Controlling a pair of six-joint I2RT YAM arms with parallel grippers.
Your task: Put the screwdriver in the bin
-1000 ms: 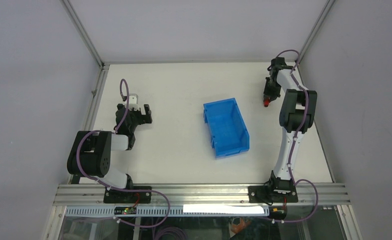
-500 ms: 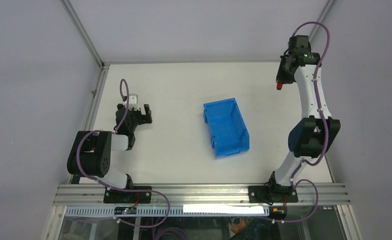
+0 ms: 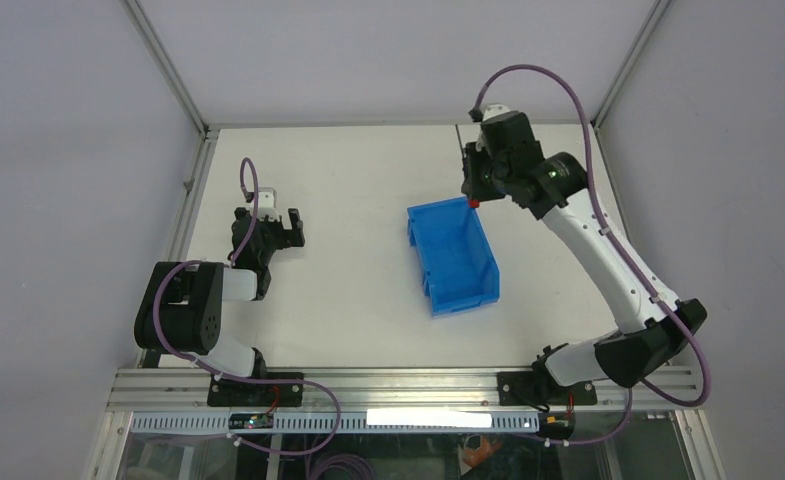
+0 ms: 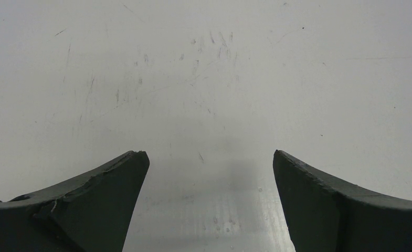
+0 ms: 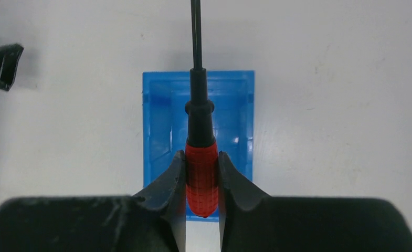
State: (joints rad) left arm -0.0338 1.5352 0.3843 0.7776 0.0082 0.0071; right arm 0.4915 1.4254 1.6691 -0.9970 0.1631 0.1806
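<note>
The right gripper draws back next, lowers inside the blue bin and releases the screwdriver's handle, since the bin's bare inside lies below it and back toward the base.
My right gripper [image 3: 475,190] [image 5: 201,160] is shut on the red handle of the screwdriver [image 5: 201,176]. Its black collar and thin shaft stick out ahead of the jaws. In the top view the red tip of the handle [image 3: 476,202] shows just over the far end of the blue bin [image 3: 452,255]. In the right wrist view the bin [image 5: 161,121] lies directly below the screwdriver, with its inside bare. My left gripper [image 3: 280,229] [image 4: 209,163] is open and holds nothing, low over the white table at the left, far from the bin.
An aluminium frame rail [image 3: 193,190] edges the white table on the left, and another rail [image 3: 408,385] runs along the near side. Grey walls close the back and both sides. The left gripper's fingers [image 5: 1,63] show at the left edge of the right wrist view.
My right arm has swung from the table's far right edge leftward, carrying the screwdriver to above the bin's far end. The left arm and the bin have not moved.
</note>
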